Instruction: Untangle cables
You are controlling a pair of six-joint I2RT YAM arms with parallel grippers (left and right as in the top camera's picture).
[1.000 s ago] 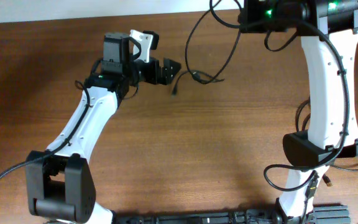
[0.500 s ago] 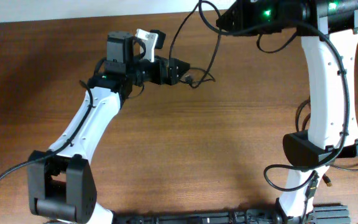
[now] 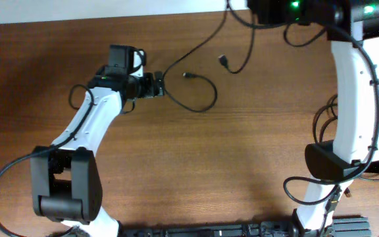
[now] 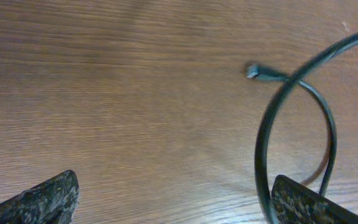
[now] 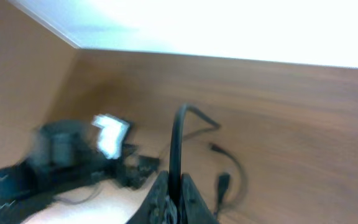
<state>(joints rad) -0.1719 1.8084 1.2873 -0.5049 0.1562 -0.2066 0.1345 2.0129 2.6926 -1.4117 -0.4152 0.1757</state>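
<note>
My right gripper should next swing to the right in the overhead view and down toward the coiled cables to release the piece of cable, because cables are gathered there.
A thin black cable (image 3: 212,92) lies in a loop on the wooden table, one plug end (image 3: 187,75) free inside the loop. A second plug (image 3: 223,61) hangs on a strand that rises to the top edge. My left gripper (image 3: 158,84) sits at the loop's left end. In the left wrist view its jaws (image 4: 173,186) are wide open. The cable (image 4: 261,143) passes just inside the right finger, with the plug (image 4: 253,71) beyond. My right gripper (image 5: 174,190) is shut on a cable strand (image 5: 176,137) and holds it above the table's far edge (image 3: 255,10).
The white left arm (image 3: 87,125) crosses the left half of the table. The right arm (image 3: 354,99) stands along the right side, with a pile of loose, similar cables (image 3: 321,125) beside it. A white wall runs behind the far table edge (image 5: 229,31).
My left gripper has drawn back to the left. The bunched cable has spread into an open loop with its plug ends apart. The right gripper has risen with its strand.
</note>
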